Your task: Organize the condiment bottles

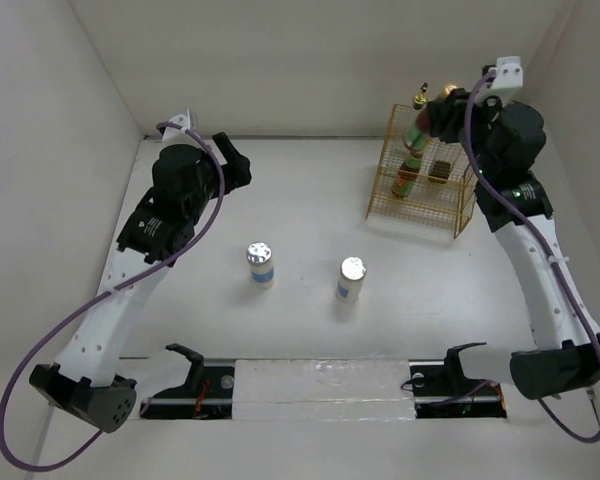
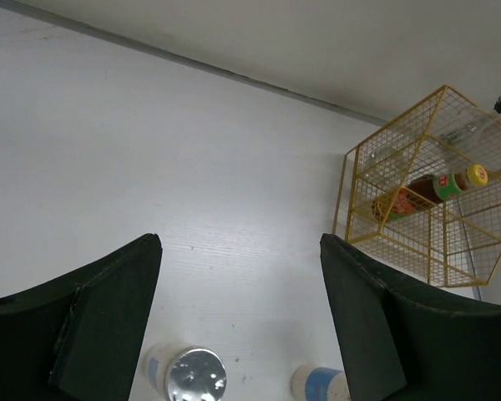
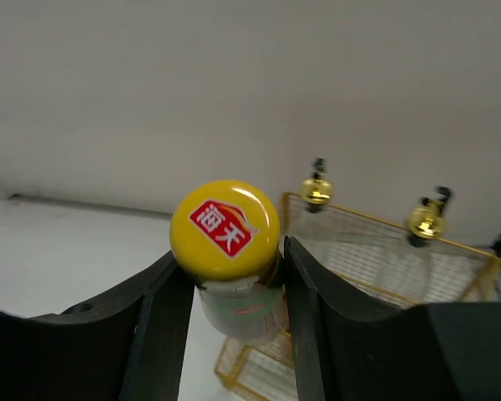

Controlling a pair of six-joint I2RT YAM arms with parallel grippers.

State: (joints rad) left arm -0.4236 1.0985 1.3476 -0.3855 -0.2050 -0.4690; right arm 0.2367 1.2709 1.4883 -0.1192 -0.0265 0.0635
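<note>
The second red sauce bottle fills one side of the rack's near row, so my right gripper is to go to the right in the top view and then down beside that bottle.
My right gripper is shut on the neck of a red sauce bottle under its yellow cap, holding it over the gold wire rack. A second red sauce bottle stands in the rack and also shows in the left wrist view. Two gold caps of the clear glass bottles rise at the rack's back. Two white shakers stand on the table in the middle. My left gripper is open and empty, high above the shakers.
The rack stands at the back right, close to the white back wall and right wall. A white side wall runs behind the left arm. A black rail lies along the near edge between the arm bases.
</note>
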